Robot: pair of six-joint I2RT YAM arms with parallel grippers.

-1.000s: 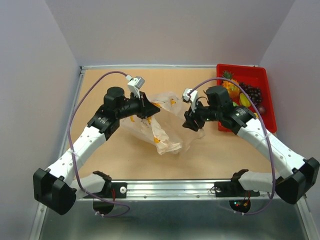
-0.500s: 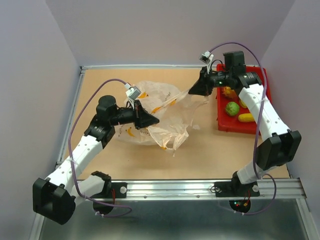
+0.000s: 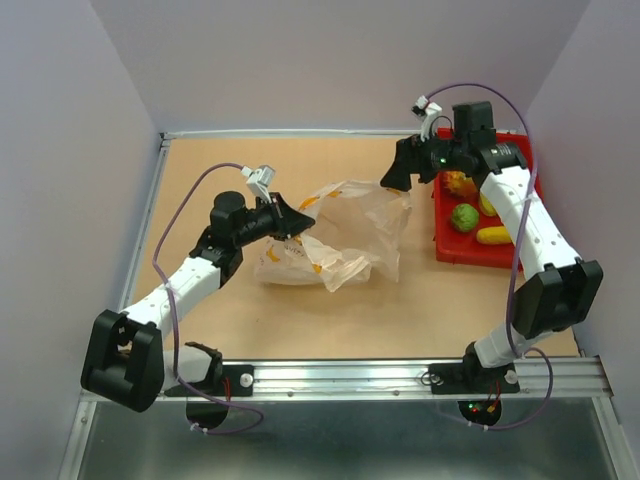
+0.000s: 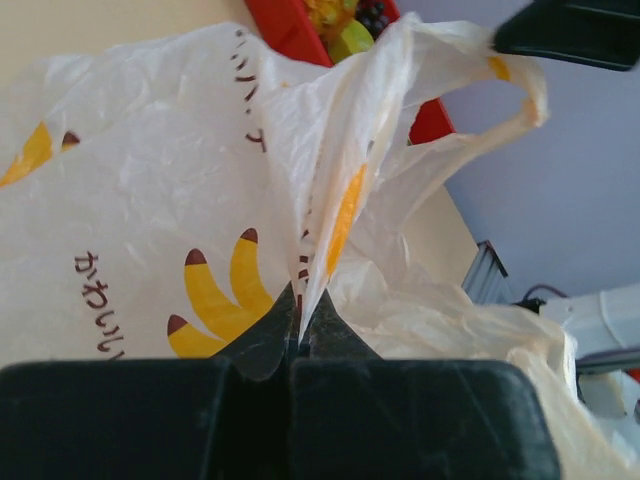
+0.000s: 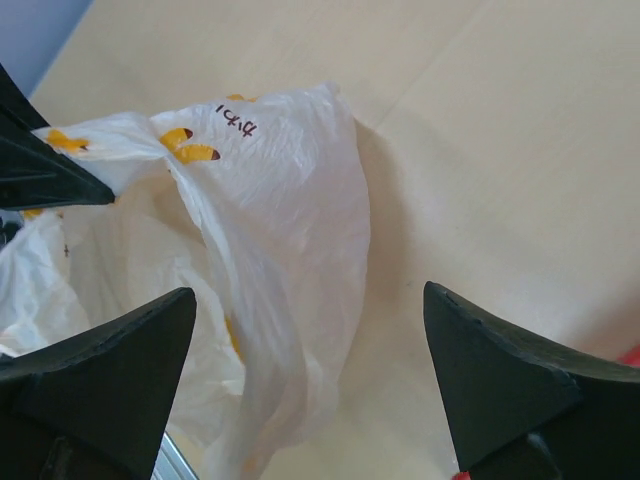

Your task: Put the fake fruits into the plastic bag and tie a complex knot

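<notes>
I will carry my right gripper over the tray and down around the green piece (image 3: pixel 463 217), because it is below my right gripper and to its right in the top view.
The plastic bag (image 3: pixel 350 232), whitish with banana prints, lies crumpled mid-table. My left gripper (image 3: pixel 297 225) is shut on a fold of the bag's rim (image 4: pixel 300 318), lifting it. A handle loop (image 4: pixel 525 95) hangs loose, and no knot is in view. My right gripper (image 3: pixel 402 175) hovers above the bag's right edge with its jaws wide open and nothing between them; the bag (image 5: pixel 275 210) sags below them. The fake fruits stay in the red tray: a green piece (image 3: pixel 463 217), a yellow oblong piece (image 3: pixel 493 235) and the pineapple (image 3: pixel 460 184).
The red tray (image 3: pixel 452 255) stands at the table's right edge, just right of the bag. A raised metal rim (image 3: pixel 300 133) borders the table, with grey walls behind and on both sides. The arm bases sit on the near rail (image 3: pixel 330 378).
My right gripper has opened and let go of the bag's edge, which has slumped from its stretched state. The left gripper has shifted down, still pinching the bag.
</notes>
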